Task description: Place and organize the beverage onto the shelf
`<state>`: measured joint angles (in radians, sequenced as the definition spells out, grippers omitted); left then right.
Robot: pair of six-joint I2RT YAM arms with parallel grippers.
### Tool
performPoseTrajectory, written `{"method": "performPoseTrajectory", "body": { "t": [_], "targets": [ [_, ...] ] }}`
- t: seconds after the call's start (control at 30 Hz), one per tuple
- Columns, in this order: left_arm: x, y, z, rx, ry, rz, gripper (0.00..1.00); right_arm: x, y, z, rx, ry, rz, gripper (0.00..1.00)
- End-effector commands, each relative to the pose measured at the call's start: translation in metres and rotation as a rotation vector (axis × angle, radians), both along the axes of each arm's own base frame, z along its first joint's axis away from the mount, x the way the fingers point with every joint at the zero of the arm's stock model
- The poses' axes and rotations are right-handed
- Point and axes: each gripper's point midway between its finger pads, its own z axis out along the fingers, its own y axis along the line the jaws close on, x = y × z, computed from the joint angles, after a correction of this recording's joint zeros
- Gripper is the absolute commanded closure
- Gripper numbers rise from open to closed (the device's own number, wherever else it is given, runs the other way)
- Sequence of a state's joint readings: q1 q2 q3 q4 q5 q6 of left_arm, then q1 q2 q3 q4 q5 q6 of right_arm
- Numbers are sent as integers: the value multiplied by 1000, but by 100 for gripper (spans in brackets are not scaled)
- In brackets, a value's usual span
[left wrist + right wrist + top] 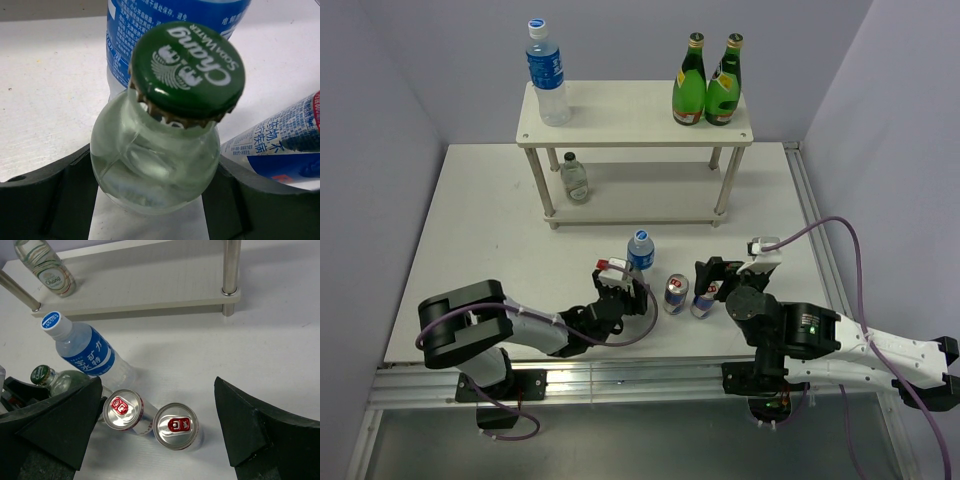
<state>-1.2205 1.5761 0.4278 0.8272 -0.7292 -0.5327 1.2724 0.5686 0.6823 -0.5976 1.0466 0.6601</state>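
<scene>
I will next raise my left gripper and carry the soda bottle outward past the water bottle to release it on the lower board (607, 196), because a matching bottle stands there.
The off-white two-tier shelf (620, 110) stands at the back. My left gripper (620, 287) is shut on a clear glass soda bottle (155, 150) with a green cap, standing on the table; its black fingers (50, 195) press both sides. A plastic water bottle (640, 250) stands just behind it. Two cans (676, 293) stand to the right. My right gripper (718, 276) is open wide above the cans, and the right can (175, 426) lies between its fingers (260, 430). The glass bottle's cap also shows in the right wrist view (40, 374).
On the shelf's top board stand a water bottle (548, 85) at the left and two green glass bottles (706, 85) at the right. A clear glass bottle (574, 178) stands on the lower board. Grey walls enclose the table's sides.
</scene>
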Motion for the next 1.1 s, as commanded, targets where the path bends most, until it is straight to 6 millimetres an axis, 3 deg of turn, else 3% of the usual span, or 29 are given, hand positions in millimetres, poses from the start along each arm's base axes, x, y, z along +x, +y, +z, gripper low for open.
{"method": "performPoseTrajectory", "body": {
  "t": [0.0, 0.03, 0.07, 0.2, 0.27, 0.3, 0.47, 0.6, 0.67, 0.73, 0.77, 0.8, 0.83, 0.9, 0.97, 1.0, 1.03, 1.07],
  "targets": [
    [4, -9, 17, -56, -29, 32, 79, 1, -1, 4, 21, -18, -18, 0],
    [4, -8, 18, -52, -29, 37, 98, 1, -1, 4, 23, -18, -18, 0],
    [4, -6, 17, -39, -24, 51, 100, 1, -1, 3, 20, -18, -20, 0],
    [-3, 10, 24, 2, -32, 101, 100, 1, -2, 5, 24, -17, -21, 0],
    [-3, 19, 43, -31, -37, 141, 100, 1, -2, 5, 26, -17, -19, 0],
    [-1, 35, 50, -8, -49, 191, 100, 1, -1, 3, 23, -15, -18, 0],
    [10, 58, 82, 8, -94, 220, 100, 1, 0, 4, 20, -18, -13, 0],
    [49, 79, 101, 4, -122, 276, 100, 1, 1, 5, 19, -19, -9, 0],
    [66, 76, 117, -20, -161, 257, 100, 1, 2, 4, 18, -19, -8, 0],
    [92, 86, 116, 1, -169, 298, 100, 1, 2, 4, 21, -20, -7, 0],
    [104, 81, 131, -15, -202, 291, 100, 1, 2, 4, 17, -19, -5, 0],
    [120, 86, 124, 19, -197, 313, 100, 1, 2, 5, 20, -20, -5, 0],
    [132, 83, 139, 9, -223, 316, 100, 1, 2, 5, 20, -20, -3, 0],
    [155, 83, 139, 15, -228, 314, 100, 1, 3, 5, 19, -19, -2, 0],
    [174, 80, 159, -6, -259, 325, 100, 1, 3, 3, 16, -17, -2, 0],
    [185, 80, 152, 18, -248, 330, 100, 1, 3, 3, 16, -16, -1, 0],
    [193, 77, 167, 1, -269, 335, 100, 1, 3, 3, 17, -16, -1, 0],
    [200, 78, 169, 7, -271, 340, 100, 1, 3, 3, 19, -17, -1, 0]
  ]
}}
